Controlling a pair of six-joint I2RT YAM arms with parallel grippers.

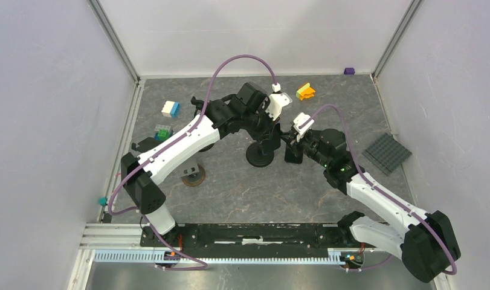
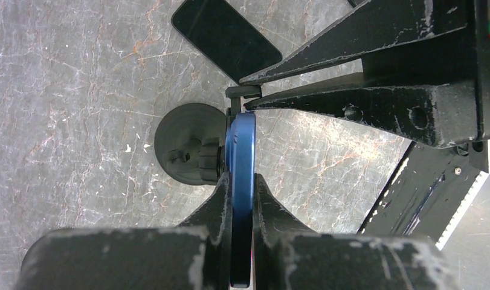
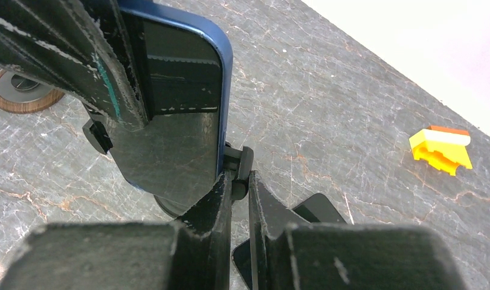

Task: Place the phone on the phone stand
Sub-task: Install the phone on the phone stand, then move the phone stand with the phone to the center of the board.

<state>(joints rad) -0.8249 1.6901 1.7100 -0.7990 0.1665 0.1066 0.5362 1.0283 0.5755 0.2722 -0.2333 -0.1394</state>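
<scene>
I will next carry the phone outward and to the left in the top view with my left gripper. Then I will let go of it against the stand's black holder (image 1: 268, 144) (image 2: 229, 124), because its back lies there.
The phone (image 2: 241, 151) has a blue rim and a dark screen (image 3: 182, 90). It stands on edge above the table, and my left gripper (image 2: 241, 181) is shut on it. Right behind it is the phone stand, black with a round base (image 2: 185, 145) (image 1: 260, 156). My right gripper (image 3: 240, 178) comes in from the other side and is shut on a small black clip (image 3: 241, 163) of the stand, at the phone's lower edge. In the top view both grippers, left (image 1: 272, 130) and right (image 1: 289, 140), meet above the stand.
A second, black phone (image 2: 227, 36) (image 3: 318, 208) lies flat beside the stand, under my right gripper. Also on the table are a yellow-orange brick (image 1: 305, 91), a white-blue brick (image 1: 170, 109), a green brick (image 1: 163, 132), a grey baseplate (image 1: 386, 153) and a brown disc (image 1: 193, 176).
</scene>
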